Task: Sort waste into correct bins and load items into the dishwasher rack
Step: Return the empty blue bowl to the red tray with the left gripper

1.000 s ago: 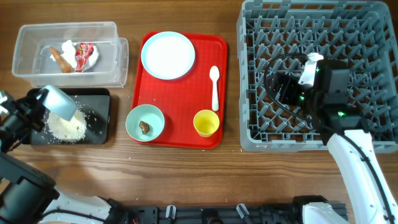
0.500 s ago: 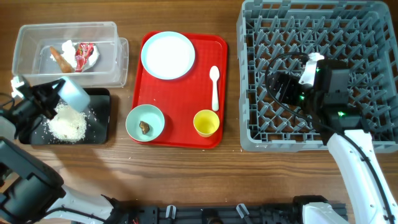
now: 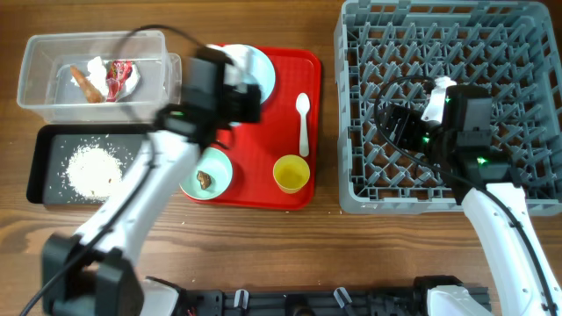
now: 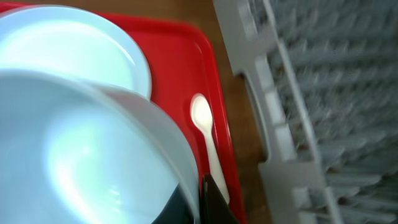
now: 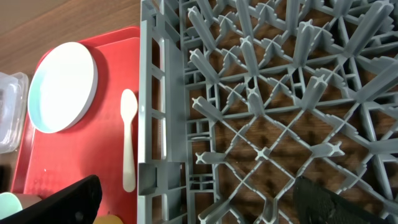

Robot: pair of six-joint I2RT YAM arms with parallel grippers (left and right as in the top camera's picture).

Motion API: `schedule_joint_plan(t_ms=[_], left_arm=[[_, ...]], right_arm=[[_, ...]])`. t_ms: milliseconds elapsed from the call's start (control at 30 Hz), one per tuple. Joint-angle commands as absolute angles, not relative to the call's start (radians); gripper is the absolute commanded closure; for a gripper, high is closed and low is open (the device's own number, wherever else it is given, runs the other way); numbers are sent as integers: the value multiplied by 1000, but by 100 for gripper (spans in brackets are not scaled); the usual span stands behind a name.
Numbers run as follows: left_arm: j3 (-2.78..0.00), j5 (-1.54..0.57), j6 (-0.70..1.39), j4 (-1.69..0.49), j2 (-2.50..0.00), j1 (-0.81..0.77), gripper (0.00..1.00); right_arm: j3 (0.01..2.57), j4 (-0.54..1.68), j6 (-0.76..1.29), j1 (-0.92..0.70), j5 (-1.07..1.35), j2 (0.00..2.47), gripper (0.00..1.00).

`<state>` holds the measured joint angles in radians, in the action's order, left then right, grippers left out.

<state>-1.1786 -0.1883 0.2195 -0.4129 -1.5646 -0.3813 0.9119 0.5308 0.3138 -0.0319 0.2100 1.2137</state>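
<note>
The bowl should go between plate and yellow cup next, as that bare tray patch is below and back of my left gripper. I will move the gripper back and down and release the bowl there.
My left gripper hangs over the red tray beside the pale blue plate. In the left wrist view it is shut on the rim of an empty pale blue bowl, with the plate and the white spoon below. A second bowl holds the brown lump. The yellow cup and the spoon lie on the tray. Rice lies in the black tray. My right gripper is open and empty over the grey rack, as the right wrist view shows.
The clear tub at the back left holds the red-and-white wrapper, the tissue and the brown stick. The flat red tray lies between the bins and the rack. The rack wall stands close beside the tray.
My left arm has swung right from above the black tray to above the red tray, with the bowl in its grip. The rice stays in the black tray. The right arm has not moved.
</note>
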Motion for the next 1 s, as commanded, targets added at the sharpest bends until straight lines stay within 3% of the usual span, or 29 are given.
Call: schedule_joint_plan(t_ms=[0, 367, 400, 433, 467, 533, 633, 767, 867, 967], left_arm=[[-1190, 84, 78, -395, -1680, -505, 96], [-1188, -33, 135, -625, -1781, -526, 96], [-1188, -33, 136, -622, -1781, -526, 82], [-1188, -33, 136, -617, -1781, -526, 61], [-1192, -33, 141, -610, -1779, -526, 49], [-1250, -33, 181, -678, -1753, -514, 41], [-1327, -29, 263, -852, -1692, -484, 47], [-1306, -29, 345, -1071, -1677, -461, 45], [-1227, -33, 294, -1053, -1677, -461, 43], [-1093, -22, 292, -960, -1678, -458, 48]], right_arm=[[927, 529, 321, -33, 227, 1220, 0], [927, 519, 326, -33, 227, 1220, 0], [927, 517, 326, -33, 227, 1220, 0], [927, 517, 326, -33, 227, 1220, 0], [927, 517, 326, -33, 227, 1220, 0], [927, 515, 326, -33, 227, 1220, 0], [927, 518, 344, -33, 227, 1220, 0], [927, 517, 344, -33, 227, 1220, 0], [927, 517, 344, -33, 227, 1220, 0], [927, 517, 344, -33, 227, 1220, 0]])
